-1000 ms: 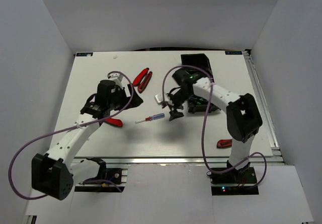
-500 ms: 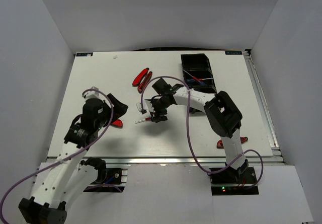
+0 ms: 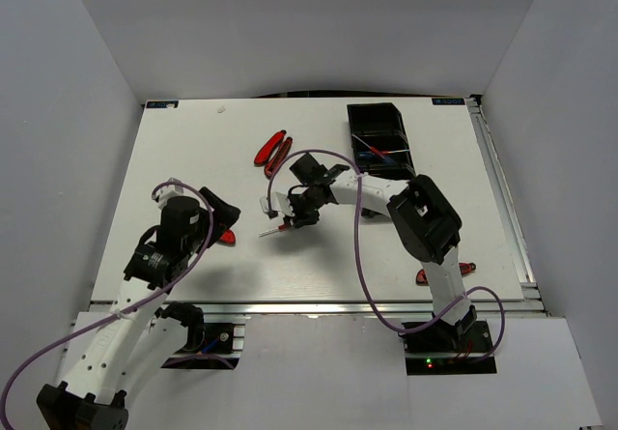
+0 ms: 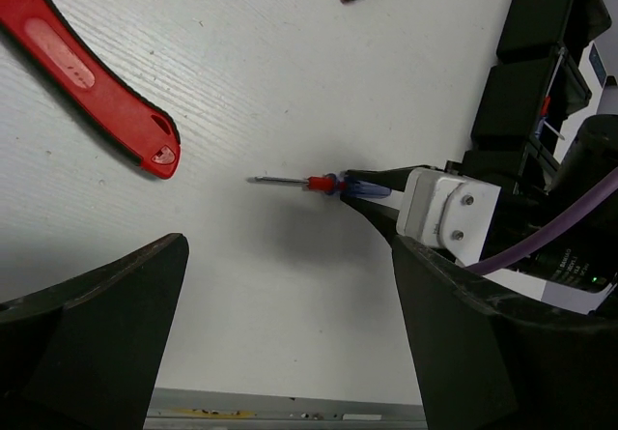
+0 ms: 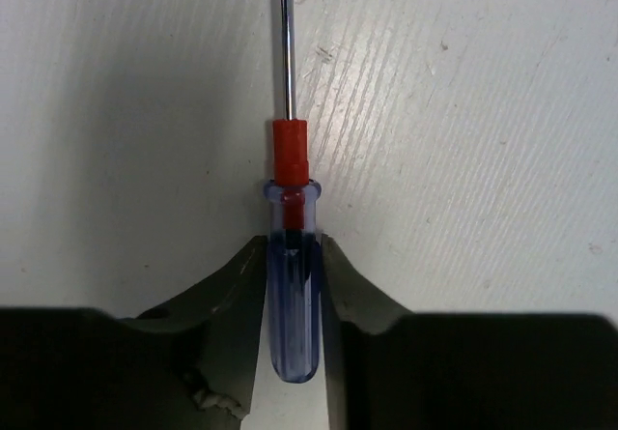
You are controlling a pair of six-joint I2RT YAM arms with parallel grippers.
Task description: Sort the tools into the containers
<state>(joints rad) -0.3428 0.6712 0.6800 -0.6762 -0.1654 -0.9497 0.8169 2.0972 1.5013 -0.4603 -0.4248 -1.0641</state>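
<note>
I will next lift my right gripper to the black container of similar tools, outward and to the gripper's right in the top view, and release the screwdriver (image 3: 274,229).
A blue-and-red-handled screwdriver (image 5: 292,256) lies on the white table, its thin shaft pointing away from my right gripper (image 5: 293,285). Both pads of that gripper press the sides of the blue handle, so it is shut on it. From above, the screwdriver (image 3: 274,229) sits mid-table under the right gripper (image 3: 294,219). My left gripper (image 4: 290,353) hangs open over bare table, with the screwdriver (image 4: 323,185) ahead of it. The black containers (image 3: 381,140) stand at the back right, with tools inside.
A red-handled tool (image 4: 92,77) lies near my left gripper (image 3: 218,223). Two red utility knives (image 3: 273,150) lie at the back centre. Another red tool (image 3: 431,275) lies near the right arm's base. A purple cable loops over each arm.
My right gripper has closed onto the screwdriver's blue handle after moving left to it. The left arm has drawn back toward the near left and stays open.
</note>
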